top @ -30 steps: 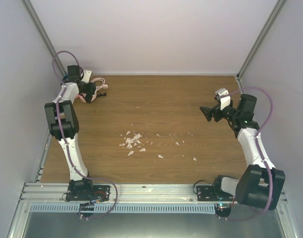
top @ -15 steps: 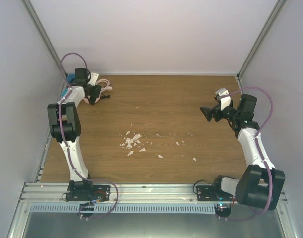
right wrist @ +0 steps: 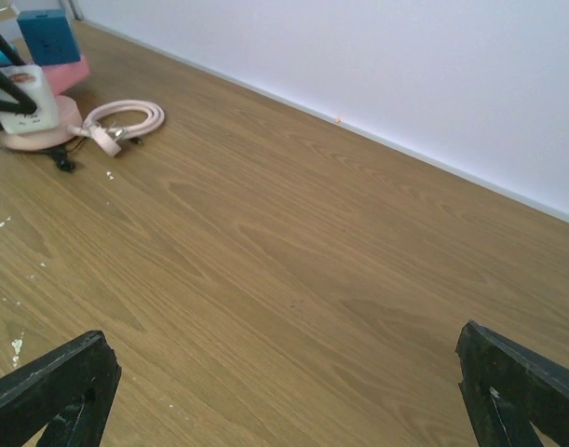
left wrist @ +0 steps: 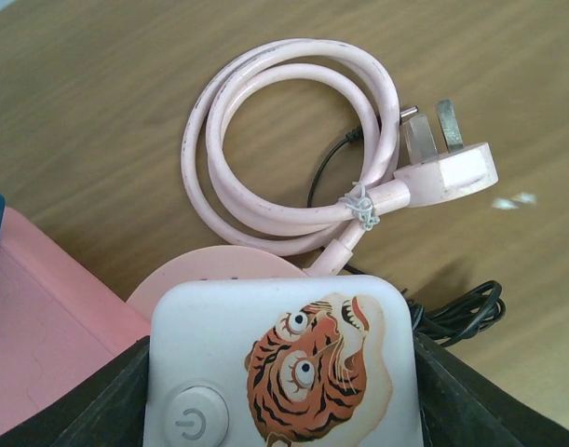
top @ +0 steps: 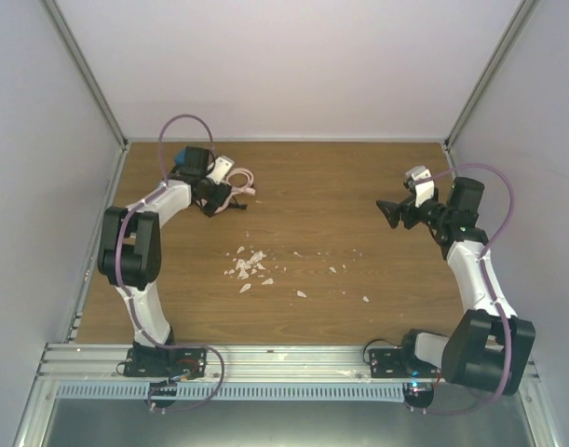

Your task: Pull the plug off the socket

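Observation:
My left gripper should next pull back toward the white crumbs, back and to its right in the top view, and release the socket beside them.
My left gripper [left wrist: 282, 396] is shut on the socket [left wrist: 284, 363], a white block with a tiger sticker and a power button, black fingers [left wrist: 447, 396] on both its sides. The socket sits over a pale pink round disc [left wrist: 219, 272]. The salmon-pink part [left wrist: 42, 326] lies flat just to its left and also shows in the right wrist view [right wrist: 72, 74]. A coiled pink cord [left wrist: 265, 200] with a three-pin plug [left wrist: 447, 172] lies beyond. In the top view the left gripper [top: 212, 196] is left of centre. My right gripper [top: 388, 214] is open and empty, far right.
A blue block [right wrist: 49, 35] stands on the salmon-pink part and shows from above [top: 183, 155]. A thin black cable [left wrist: 456, 312] lies right of the socket. White crumbs [top: 251, 265] are scattered mid-table. Side walls and metal posts close in the table.
My left arm has swung right, away from the left wall, and the socket, pink cord and blue block have moved right with it. The right arm has not moved.

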